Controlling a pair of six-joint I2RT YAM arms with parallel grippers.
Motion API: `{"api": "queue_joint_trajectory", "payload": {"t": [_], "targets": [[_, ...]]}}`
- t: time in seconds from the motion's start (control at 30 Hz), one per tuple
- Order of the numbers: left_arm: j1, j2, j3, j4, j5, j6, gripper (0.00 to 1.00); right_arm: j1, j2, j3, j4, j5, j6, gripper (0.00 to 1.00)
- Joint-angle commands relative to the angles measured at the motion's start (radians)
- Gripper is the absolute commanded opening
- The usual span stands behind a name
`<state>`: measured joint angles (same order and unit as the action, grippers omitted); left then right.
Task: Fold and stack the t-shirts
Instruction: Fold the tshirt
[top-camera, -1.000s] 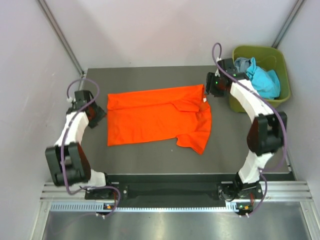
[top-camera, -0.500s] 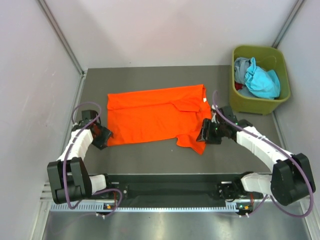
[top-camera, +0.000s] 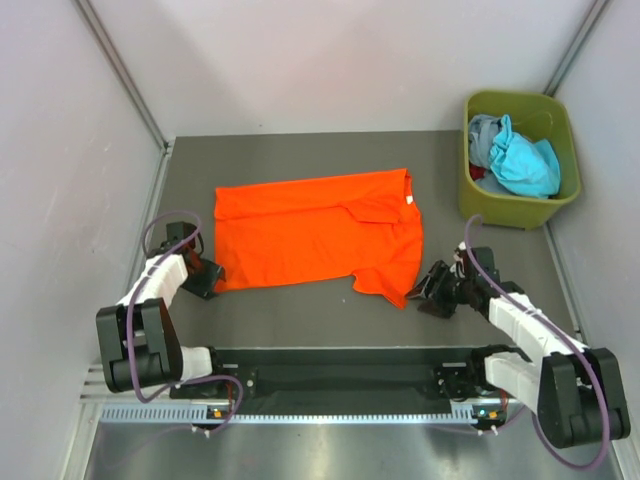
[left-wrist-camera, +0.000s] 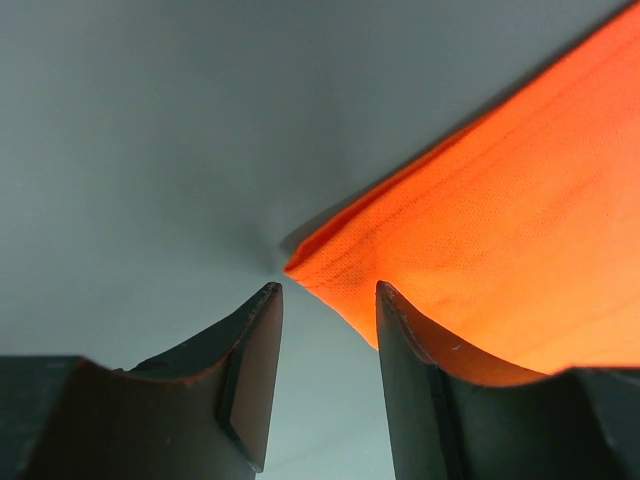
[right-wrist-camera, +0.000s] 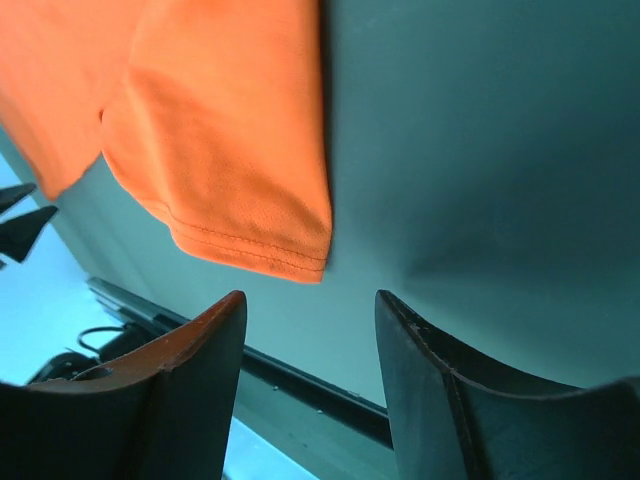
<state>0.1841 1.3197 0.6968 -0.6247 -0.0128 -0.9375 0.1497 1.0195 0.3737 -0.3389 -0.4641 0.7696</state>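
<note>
Next, my right gripper moves down onto the sleeve's hem corner until my open, empty fingers straddle it and close, since it lies just beyond them.
An orange t-shirt lies spread flat on the dark table, its white neck label at the right. My left gripper sits low at the shirt's near-left corner. In the left wrist view that corner lies just ahead of the open left gripper, and its right finger overlaps the cloth edge. My right gripper is low by the near-right sleeve. In the right wrist view the sleeve hem lies just beyond the open, empty right gripper. Teal and grey t-shirts lie bunched in the bin.
An olive-green bin stands at the table's far right corner. Grey walls close in the left, back and right sides. A black rail runs along the table's near edge, just behind both grippers.
Both arms swung from the shirt's far corners down to its near corners, close to the table. The left jaws have narrowed a little.
</note>
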Motion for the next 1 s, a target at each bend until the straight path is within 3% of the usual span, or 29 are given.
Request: {"api": "queue_joint_trajectory", "payload": {"t": [0.0,0.17,0.33,0.5,0.73,0.97], "targets": [[0.014,0.01,-0.013,0.034,-0.033,-0.02,0.47,-0.039,-0.018,-0.013,0.086,-0.068,0.034,0.55],[0.034,0.045,-0.026,0.042,-0.023,-0.026,0.43,-0.042,0.037,-0.054,0.146,-0.085,0.06,0.52],[0.043,0.073,-0.033,0.059,-0.024,-0.015,0.38,-0.038,0.059,-0.09,0.195,-0.096,0.112,0.39],[0.048,0.101,-0.037,0.083,-0.012,-0.011,0.35,-0.029,0.039,-0.124,0.241,-0.082,0.174,0.4],[0.051,0.128,-0.026,0.097,0.008,0.002,0.22,0.004,0.053,-0.176,0.331,-0.099,0.252,0.43],[0.051,0.111,-0.043,0.099,0.037,0.017,0.11,0.004,0.036,-0.222,0.391,-0.065,0.333,0.39]]}}
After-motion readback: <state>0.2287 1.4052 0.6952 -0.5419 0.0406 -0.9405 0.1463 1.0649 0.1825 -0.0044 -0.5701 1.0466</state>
